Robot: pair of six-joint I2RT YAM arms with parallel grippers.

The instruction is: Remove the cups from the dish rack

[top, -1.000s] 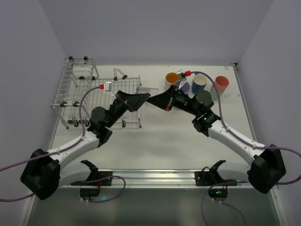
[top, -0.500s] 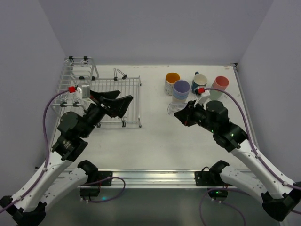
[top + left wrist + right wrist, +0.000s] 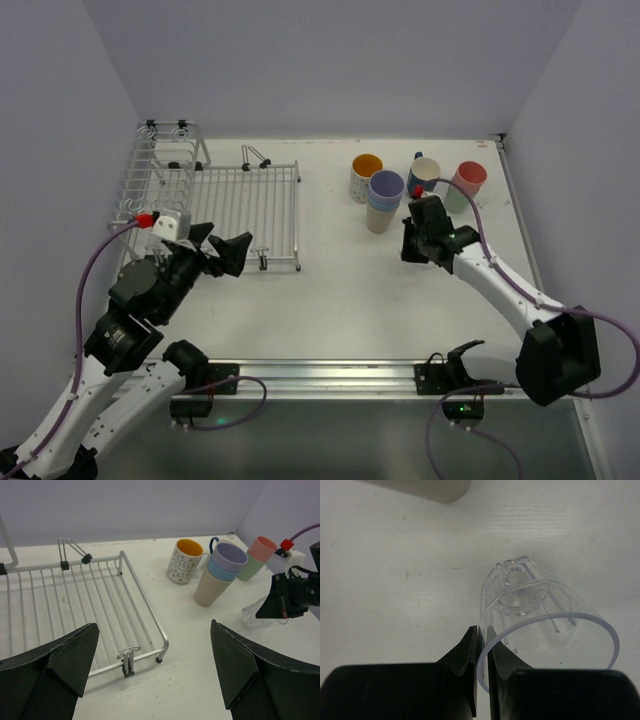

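Next, my right gripper eases outward, since the clear cup (image 3: 530,597) hangs tilted. It turns the cup upright onto bare tabletop below my gripper and releases the cup's rim.
The wire dish rack (image 3: 215,205) stands at the far left, and its flat grid (image 3: 60,605) shows bare. My left gripper (image 3: 230,237) hovers open by the rack's near edge, with nothing between its fingers (image 3: 250,672). My right gripper (image 3: 482,635) is shut on the rim of a clear plastic cup (image 3: 530,597), which is tilted base-down close over the table. From the left wrist view that cup (image 3: 256,614) hangs just right of the stacked cups. Standing on the table are an orange-lined speckled mug (image 3: 365,176), a lilac-blue-beige stack (image 3: 383,200), a dark blue mug (image 3: 425,174) and a pink cup on a mint one (image 3: 465,184).
The rack's taller basket section (image 3: 160,170) is at the back left corner. Walls close the table in on the left, back and right. The right arm's cable (image 3: 455,192) loops over the standing cups.
Both grippers have drawn apart from the middle of the table. The left pulled back to the rack's near edge. The right carried the clear cup over to beside the standing cups and tipped down.
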